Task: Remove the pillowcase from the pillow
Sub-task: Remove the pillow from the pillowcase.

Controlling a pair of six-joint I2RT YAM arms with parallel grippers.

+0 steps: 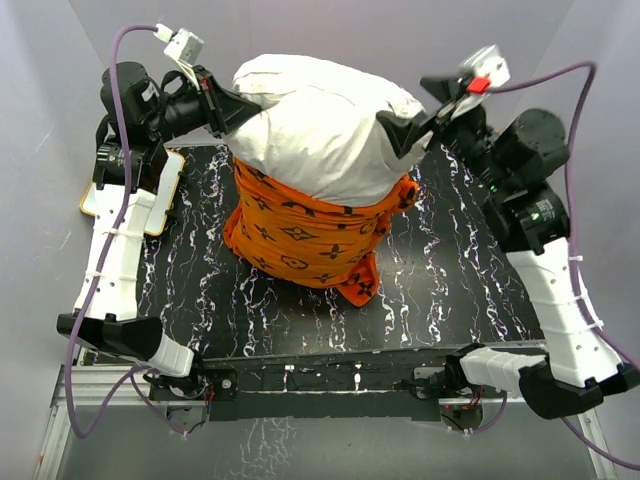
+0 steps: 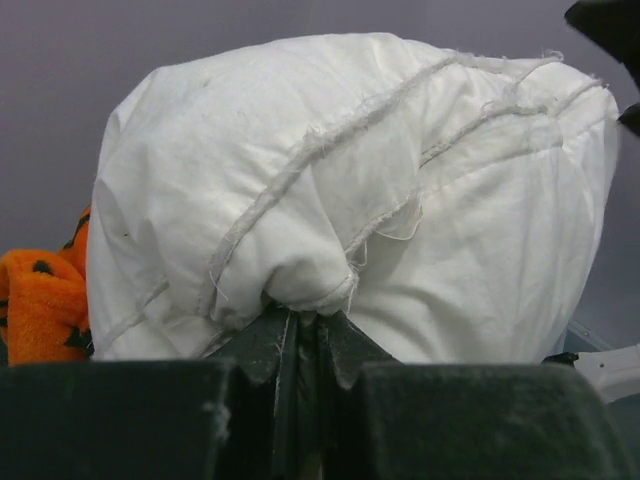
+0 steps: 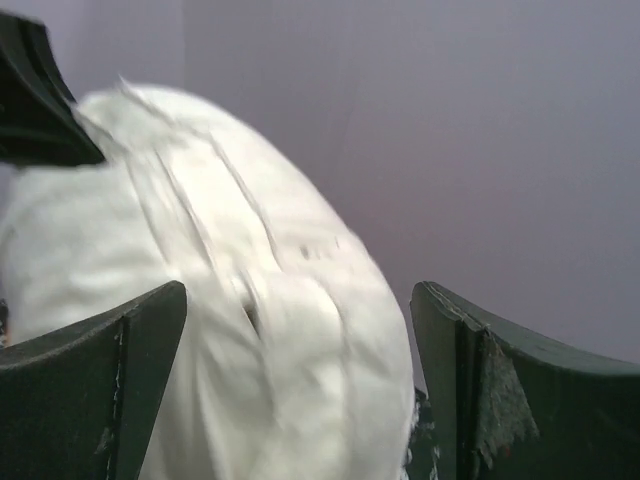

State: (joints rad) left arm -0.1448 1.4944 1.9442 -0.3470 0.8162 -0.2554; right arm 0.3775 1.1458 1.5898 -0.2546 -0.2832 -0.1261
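Next I will swing my right gripper across and down onto the white pillow's seam edge, which lies to its left in the top view, as my left gripper holds the pillow.
The white pillow (image 1: 320, 125) is held up over the back of the table, and the orange pillowcase (image 1: 300, 235) with dark brown motifs is bunched round its lower part. My left gripper (image 1: 243, 112) is shut on a fold at the pillow's left end; in the left wrist view that gripper (image 2: 305, 318) pinches the pillow (image 2: 380, 200), with a bit of the pillowcase (image 2: 40, 300) at the left edge. My right gripper (image 1: 408, 135) stands open at the pillow's right end. In the right wrist view the pillow (image 3: 250, 330) bulges between that gripper's (image 3: 300, 300) spread fingers (image 3: 500, 390), blurred.
A white wood-framed board (image 1: 130, 205) lies at the table's left edge under my left arm. The black marbled tabletop (image 1: 450, 280) runs out in front of and to the right of the pillowcase. Grey walls close in the back and sides.
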